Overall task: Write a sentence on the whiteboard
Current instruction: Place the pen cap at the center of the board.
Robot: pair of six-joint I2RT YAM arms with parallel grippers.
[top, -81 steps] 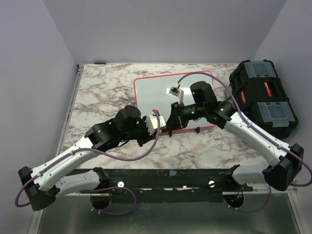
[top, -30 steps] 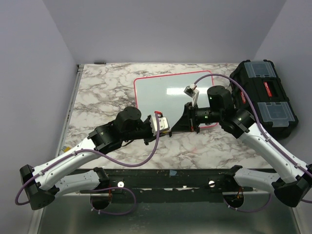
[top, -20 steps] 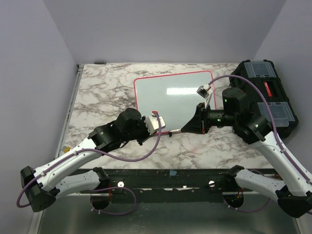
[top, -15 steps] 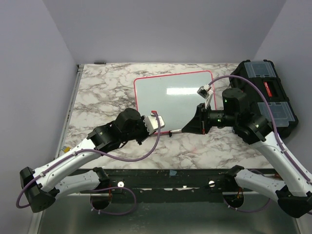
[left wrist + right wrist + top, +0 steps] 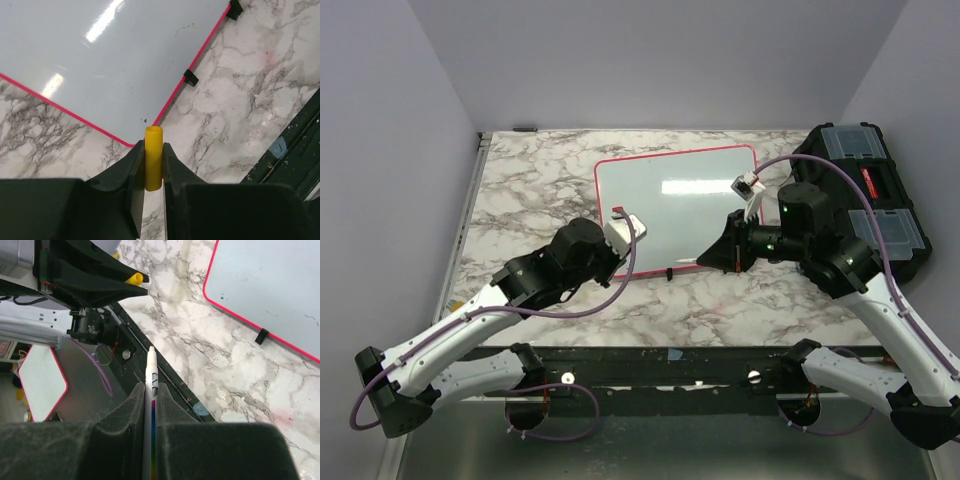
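Observation:
I should next carry the cap with my left gripper down and to the left in the top view, to bare marble beside the whiteboard (image 5: 675,205), then lower and release it.
The whiteboard (image 5: 675,205) lies flat on the marble table, glossy white with a pink-red rim and two black clips (image 5: 190,77) on its near edge. No sentence shows on its face. Over the board's near left corner my left gripper (image 5: 618,248) is shut on a short yellow cap (image 5: 153,157). My right gripper (image 5: 712,260) hovers off the board's near right edge, shut on a slim white marker (image 5: 151,385) with a rainbow barrel. Its bare tip points toward the left gripper (image 5: 100,282), and a gap lies between tip and cap (image 5: 134,279).
A black toolbox (image 5: 860,200) with clear lid panels stands at the right, close behind my right arm. A black rail (image 5: 670,365) runs along the table's front edge. Purple cables loop off both wrists. Lavender walls enclose the table.
The two grippers have drawn apart: the right one swung rightward with the marker, and the left one pulled back and turned toward the board's left corner with the yellow cap.

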